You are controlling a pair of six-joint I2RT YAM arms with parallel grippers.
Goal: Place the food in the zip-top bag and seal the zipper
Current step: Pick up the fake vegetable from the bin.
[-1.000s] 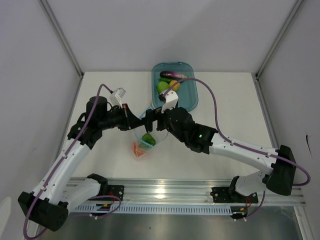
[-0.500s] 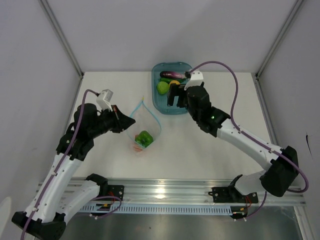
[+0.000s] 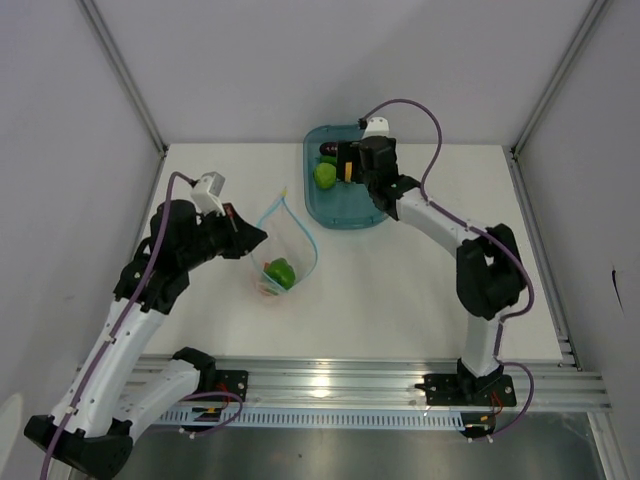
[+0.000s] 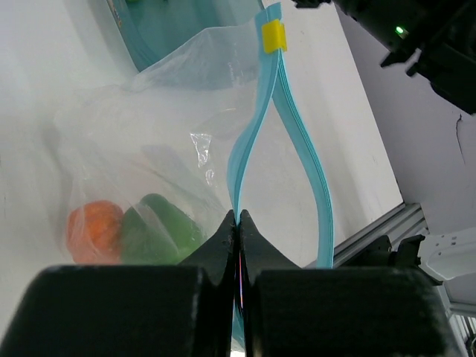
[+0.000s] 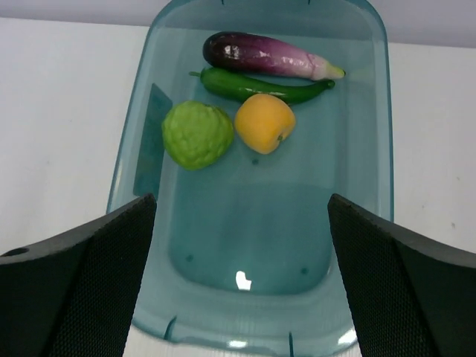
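I need to lower my right gripper and turn it to straddle the body of the dark green pepper (image 5: 256,85), since the pepper is below and its length runs from finger to finger.
The clear zip-top bag (image 3: 285,255) lies on the table with its mouth open. My left gripper (image 3: 250,240) is shut on the near side of its light blue zipper strip (image 4: 260,126), which has a yellow slider (image 4: 274,36) at the far end. A green piece (image 4: 160,227) and an orange-red piece (image 4: 95,230) lie inside the bag. My right gripper (image 5: 239,223) is open and empty above the teal tray (image 5: 253,245). In the tray lie the purple eggplant (image 5: 260,54), dark green pepper (image 5: 256,85), light green round fruit (image 5: 197,134) and yellow ball (image 5: 265,123).
The teal tray (image 3: 375,215) sits at the back centre of the white table, just right of the bag. White walls enclose the table on three sides. The metal rail (image 3: 330,385) with both arm bases runs along the near edge.
My right gripper has left the bag's mouth and swung back over the tray, open. The green piece now lies in the bag. My left gripper still holds the zipper strip.
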